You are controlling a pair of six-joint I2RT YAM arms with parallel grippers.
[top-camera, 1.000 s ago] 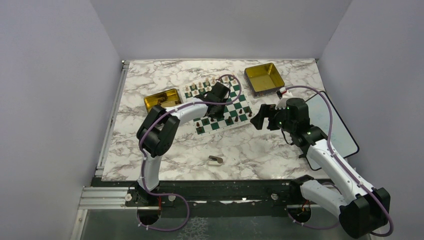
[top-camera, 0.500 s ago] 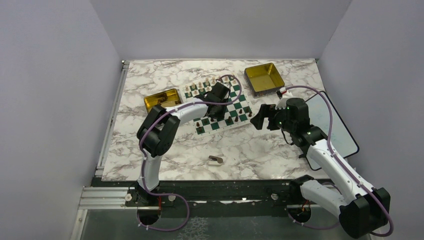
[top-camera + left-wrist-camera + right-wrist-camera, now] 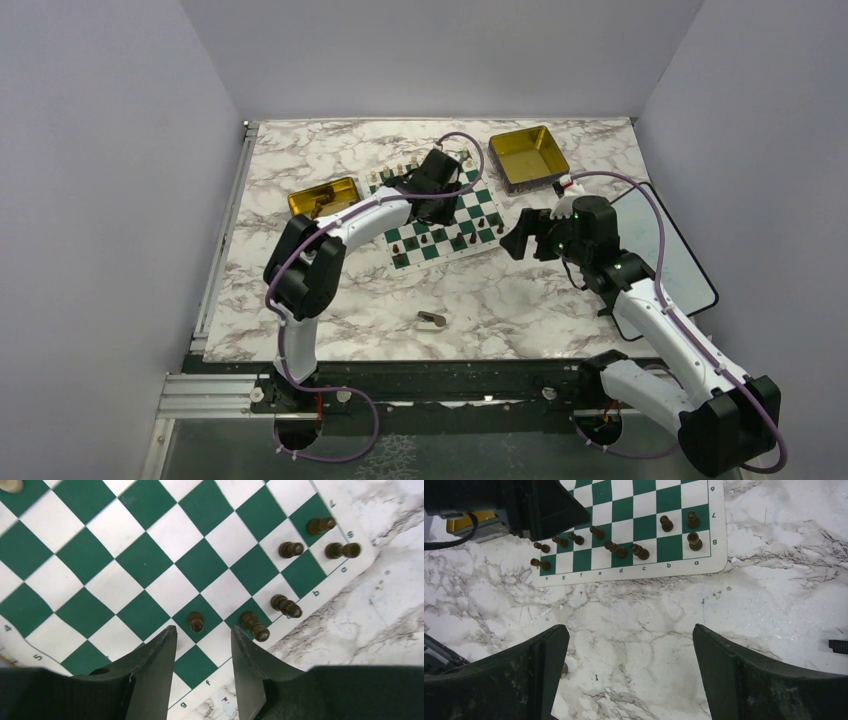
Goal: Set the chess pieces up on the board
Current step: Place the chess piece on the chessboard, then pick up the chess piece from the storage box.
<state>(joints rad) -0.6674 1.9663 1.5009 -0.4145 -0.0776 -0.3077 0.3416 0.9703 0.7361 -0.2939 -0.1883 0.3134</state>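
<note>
My open left gripper will go to the left in the top view, then down onto a dark piece in the gold tin point(image 3: 321, 204), since that piece lies unplaced.
The green-and-white board point(image 3: 478, 212) lies mid-table. Several dark chess pieces point(image 3: 440, 240) stand along its near rows. In the left wrist view the board point(image 3: 145, 560) fills the frame and a dark pawn point(image 3: 196, 621) stands just ahead of my fingertips, with more dark pieces point(image 3: 286, 605) to the right near the edge. My left gripper point(image 3: 202, 630) is open and empty, raised above the board's near half. My right gripper point(image 3: 630, 630) is wide open and empty above bare marble beside the board's right edge point(image 3: 520, 238). The right wrist view shows the dark pieces point(image 3: 640, 551) along the board's point(image 3: 644, 527) near rows.
Two gold tins stand on the table, one at the left point(image 3: 325, 197) and one at the back right point(image 3: 528, 155). Cream pieces point(image 3: 400, 172) line the board's far edge. A small brown object point(image 3: 432, 320) lies on the marble near the front. A white flat panel point(image 3: 680, 255) lies at the right.
My left gripper has risen almost straight up and opened partway. The right arm has not moved.
</note>
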